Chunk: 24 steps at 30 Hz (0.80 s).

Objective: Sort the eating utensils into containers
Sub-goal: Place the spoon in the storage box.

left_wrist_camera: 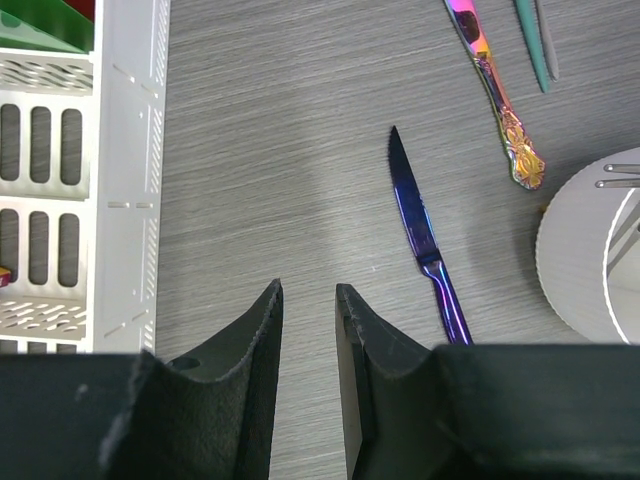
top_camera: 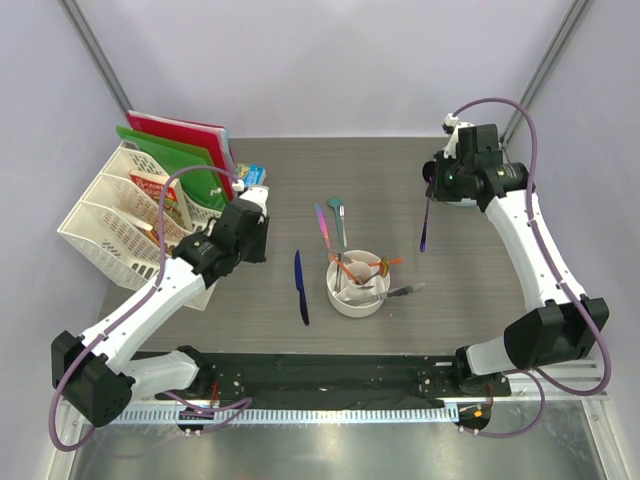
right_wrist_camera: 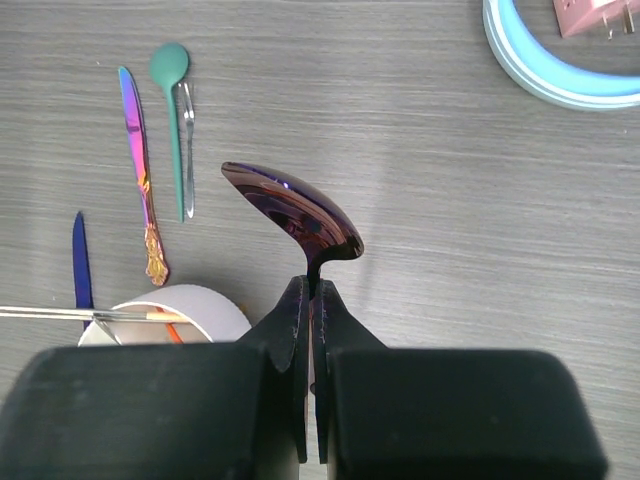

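Note:
The white cup (top_camera: 356,284) (right_wrist_camera: 155,328) has utensils in it and stands to the left of my right gripper in the top view, so my right gripper needs to move back over it and go down to let go of the spoon.
My right gripper (right_wrist_camera: 311,285) is shut on the neck of a purple spoon (right_wrist_camera: 295,212), held above the table; its handle (top_camera: 424,228) hangs down in the top view. The white round cup (top_camera: 356,284) holds orange and silver pieces. A dark blue knife (top_camera: 301,287) lies left of the cup and shows in the left wrist view (left_wrist_camera: 420,225). An iridescent gold-handled knife (left_wrist_camera: 495,95), a teal spoon (right_wrist_camera: 170,75) and a silver piece (right_wrist_camera: 187,150) lie beyond the cup. My left gripper (left_wrist_camera: 308,290) is open and empty, left of the blue knife.
A white lattice rack (top_camera: 115,225) with red and green folders stands at the left, close to my left arm. A light blue bowl (right_wrist_camera: 560,70) with a pink cube (right_wrist_camera: 600,15) sits at the far right.

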{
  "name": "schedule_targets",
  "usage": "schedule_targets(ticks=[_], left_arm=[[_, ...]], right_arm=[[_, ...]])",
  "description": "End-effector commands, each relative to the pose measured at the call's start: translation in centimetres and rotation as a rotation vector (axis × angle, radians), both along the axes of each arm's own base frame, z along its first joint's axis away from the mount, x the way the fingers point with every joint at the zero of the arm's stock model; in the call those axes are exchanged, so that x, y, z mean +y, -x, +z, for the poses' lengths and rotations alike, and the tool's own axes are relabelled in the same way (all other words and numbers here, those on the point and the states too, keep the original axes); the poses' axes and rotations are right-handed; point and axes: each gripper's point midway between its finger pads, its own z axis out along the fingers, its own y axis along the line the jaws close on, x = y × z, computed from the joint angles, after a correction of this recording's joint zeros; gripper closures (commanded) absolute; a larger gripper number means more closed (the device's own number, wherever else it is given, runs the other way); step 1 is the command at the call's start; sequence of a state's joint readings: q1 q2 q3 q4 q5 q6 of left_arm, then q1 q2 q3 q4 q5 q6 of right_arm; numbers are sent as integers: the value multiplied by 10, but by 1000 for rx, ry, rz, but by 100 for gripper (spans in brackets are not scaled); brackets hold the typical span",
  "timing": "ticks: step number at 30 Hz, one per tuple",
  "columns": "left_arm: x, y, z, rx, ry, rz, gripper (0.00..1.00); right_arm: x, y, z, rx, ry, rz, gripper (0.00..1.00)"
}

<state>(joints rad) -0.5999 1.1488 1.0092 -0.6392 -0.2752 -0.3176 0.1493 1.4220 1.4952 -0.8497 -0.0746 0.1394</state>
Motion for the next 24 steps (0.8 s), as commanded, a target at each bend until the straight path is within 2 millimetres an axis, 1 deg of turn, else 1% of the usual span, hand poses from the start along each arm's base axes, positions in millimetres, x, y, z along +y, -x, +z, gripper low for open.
schedule_targets(ticks=[1, 7, 8, 9, 10, 11, 12, 14, 15, 16, 17, 18, 19, 20, 21, 23, 24], left_arm=[[-8, -4, 13, -29, 68, 5, 72], [-6, -1, 15, -34, 74, 5, 71], [-7, -1, 15, -30, 73, 4, 71], [-7, -1, 15, -31, 76, 6, 71], [-8, -1, 15, -29, 80, 6, 71], [-9, -1, 14, -24, 83, 3, 71], [-10, -1, 13, -21, 83, 3, 71], [-11, -2, 12, -19, 91, 6, 71], [-13, -3, 11, -15, 96, 3, 70], [-14, -4, 11, -16, 100, 2, 71], [-15, -4, 10, -13, 103, 1, 71], [-18, -5, 10, -7, 108, -6, 71], [-21, -6, 9, -4, 113, -11, 71], [-22, -6, 9, -1, 116, -14, 71], [-23, -7, 11, -1, 121, -14, 71], [-25, -8, 10, 4, 123, -18, 71], [-26, -8, 11, 3, 124, -18, 71]], right_arm=[[8, -14, 43, -138, -44, 13, 99], [8, -22, 78, -232, -42, 21, 99], [10, -23, 83, -241, -51, 26, 99], [12, -24, 94, -265, -63, 35, 99], [15, -25, 99, -270, -77, 38, 99], [18, -25, 104, -278, -89, 46, 99], [23, -25, 116, -297, -114, 69, 99], [30, -22, 123, -298, -157, 86, 99], [40, -15, 128, -304, -198, 130, 99], [46, -14, 135, -332, -231, 156, 99], [52, -11, 138, -338, -280, 155, 99], [57, -8, 125, -320, -302, 167, 99], [63, -2, 140, -384, -332, 201, 99], [65, 0, 138, -388, -345, 200, 99], [69, 2, 128, -363, -361, 200, 99], [77, 9, 127, -358, -393, 234, 99], [81, 11, 119, -334, -403, 239, 99]])
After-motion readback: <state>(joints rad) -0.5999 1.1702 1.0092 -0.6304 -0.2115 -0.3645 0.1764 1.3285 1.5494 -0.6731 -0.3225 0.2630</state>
